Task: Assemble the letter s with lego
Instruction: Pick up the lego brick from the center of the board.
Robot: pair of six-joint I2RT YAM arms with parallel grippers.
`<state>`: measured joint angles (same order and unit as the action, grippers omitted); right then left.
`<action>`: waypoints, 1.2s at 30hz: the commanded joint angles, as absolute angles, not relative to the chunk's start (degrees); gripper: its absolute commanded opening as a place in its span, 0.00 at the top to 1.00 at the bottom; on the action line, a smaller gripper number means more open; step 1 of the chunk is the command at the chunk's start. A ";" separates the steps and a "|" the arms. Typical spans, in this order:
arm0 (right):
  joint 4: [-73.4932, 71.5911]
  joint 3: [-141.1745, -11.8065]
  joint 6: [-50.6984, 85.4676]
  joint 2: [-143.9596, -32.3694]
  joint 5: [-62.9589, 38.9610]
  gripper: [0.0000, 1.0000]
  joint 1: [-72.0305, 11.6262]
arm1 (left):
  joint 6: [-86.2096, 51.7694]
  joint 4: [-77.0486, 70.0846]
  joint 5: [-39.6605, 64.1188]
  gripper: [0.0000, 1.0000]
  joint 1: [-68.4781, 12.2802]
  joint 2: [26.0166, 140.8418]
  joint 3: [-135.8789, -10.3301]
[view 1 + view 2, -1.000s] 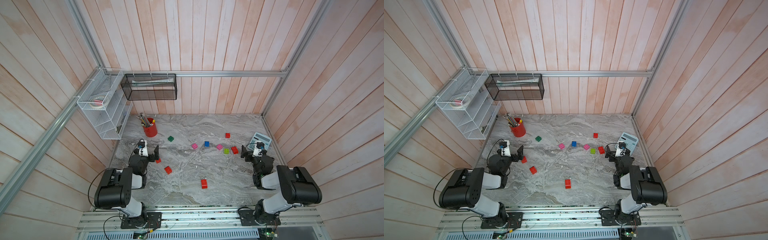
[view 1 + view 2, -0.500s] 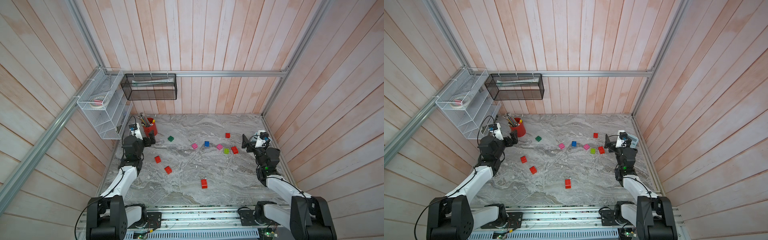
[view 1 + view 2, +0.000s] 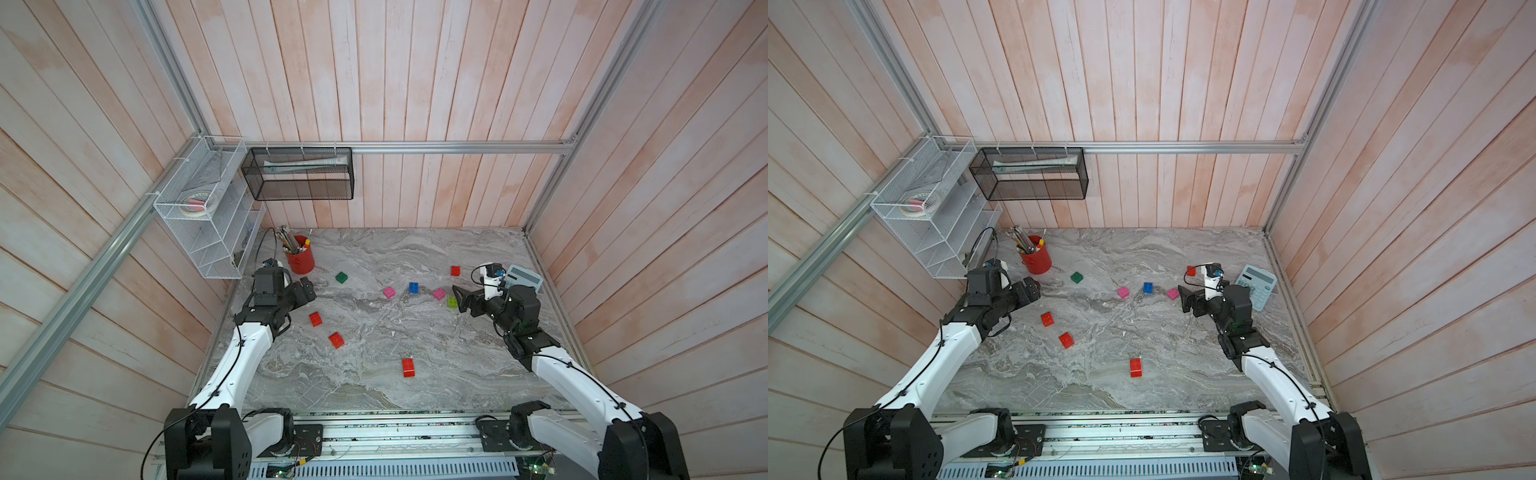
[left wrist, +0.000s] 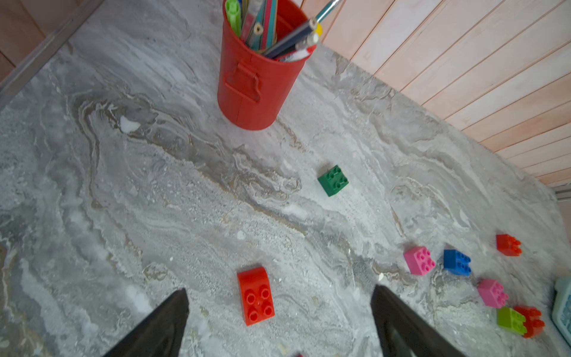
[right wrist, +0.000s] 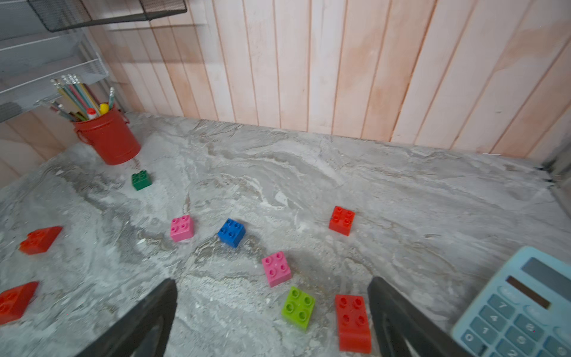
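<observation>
The red brick nearest the pencil cup is alone below my left gripper. My left gripper should tip its fingers down and lower them on both sides of the brick's studded end [image 3: 316, 321] [image 4: 258, 303].
Lego bricks lie loose and apart on the marble table [image 3: 374, 395]. In the top left view I see dark green [image 3: 341, 277] [image 3: 1076, 277], two pink [image 3: 389, 292] [image 3: 439, 294], blue [image 3: 413, 287], lime [image 3: 452, 302] and several red bricks [image 3: 315, 318] [image 3: 408, 367]. My left gripper [image 3: 305, 291] [image 4: 279, 290] hangs open above the table, a red brick [image 4: 255, 296] on the marble below its jaws. My right gripper [image 3: 461, 301] [image 5: 272, 281] is open over the lime brick [image 5: 298, 307], a longer red brick [image 5: 352, 321] and a pink one [image 5: 276, 268]. Neither holds anything.
A red pencil cup [image 3: 300, 259] [image 4: 256, 80] stands at the back left, just behind my left gripper. A pale blue calculator [image 3: 521, 277] [image 5: 519, 309] lies at the right edge beside my right gripper. A white wire shelf [image 3: 208, 216] and a black mesh basket [image 3: 299, 174] hang on the walls.
Both arms have lifted their grippers higher over the table. The bricks have not moved.
</observation>
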<state>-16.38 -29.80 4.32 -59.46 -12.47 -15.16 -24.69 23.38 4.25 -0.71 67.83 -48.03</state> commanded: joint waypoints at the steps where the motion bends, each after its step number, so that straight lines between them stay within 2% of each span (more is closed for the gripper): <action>1: -7.61 -31.75 7.02 -58.66 -15.98 0.02 -18.37 | -29.85 29.01 4.15 0.08 -2.59 68.37 -48.22; 15: -3.86 -33.78 10.65 -61.90 -18.41 0.02 -25.28 | -38.86 32.47 -7.09 0.21 -12.39 82.86 -53.28; 21: -3.86 -33.91 10.55 -63.01 -18.19 0.02 -25.66 | -40.44 32.66 -12.01 0.30 -12.71 87.28 -53.52; 30: -4.59 -33.22 10.90 -63.61 -18.28 0.02 -25.66 | -39.04 29.05 -12.13 0.34 -12.66 91.60 -54.19; 36: -4.63 -32.71 11.07 -63.84 -18.15 0.03 -25.66 | -38.76 28.63 -12.66 0.42 -12.67 93.93 -54.76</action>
<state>-4.82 -32.73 10.52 -63.33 -17.87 -25.36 -39.11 30.02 -11.35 -12.56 92.86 -53.41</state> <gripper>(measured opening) 0.978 0.587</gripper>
